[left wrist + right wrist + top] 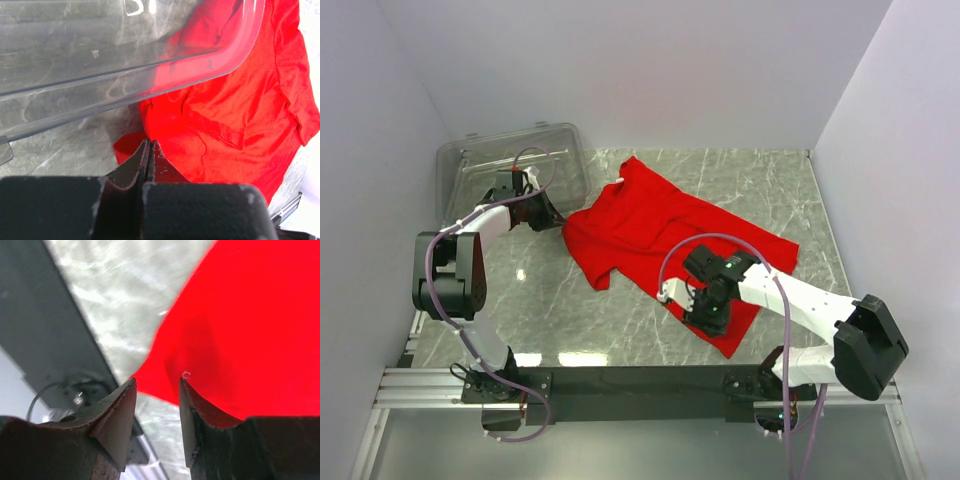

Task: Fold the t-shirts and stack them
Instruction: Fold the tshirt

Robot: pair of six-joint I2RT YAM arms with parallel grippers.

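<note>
I should move my right gripper down and back next, onto the corner of the red t-shirt's near hem past the gripper's open fingers, close to the black bar.
One red t-shirt (650,220) lies spread and rumpled across the middle of the marble table, partly folded over itself. My left gripper (542,212) holds its left edge, next to the bin. The left wrist view shows that gripper (149,142) shut, jaws pressed together, with the red t-shirt (235,110)'s edge pinched between the tips. My right gripper (708,312) hovers over the shirt's near right corner. The right wrist view shows it (157,381) open, holding nothing, with the t-shirt (250,315) edge lying past its fingertips.
A clear plastic bin (510,170) stands at the back left, and its rim (100,50) hangs close over my left gripper. White walls close in the table on three sides. The black mounting rail (640,380) runs along the near edge, close to my right gripper.
</note>
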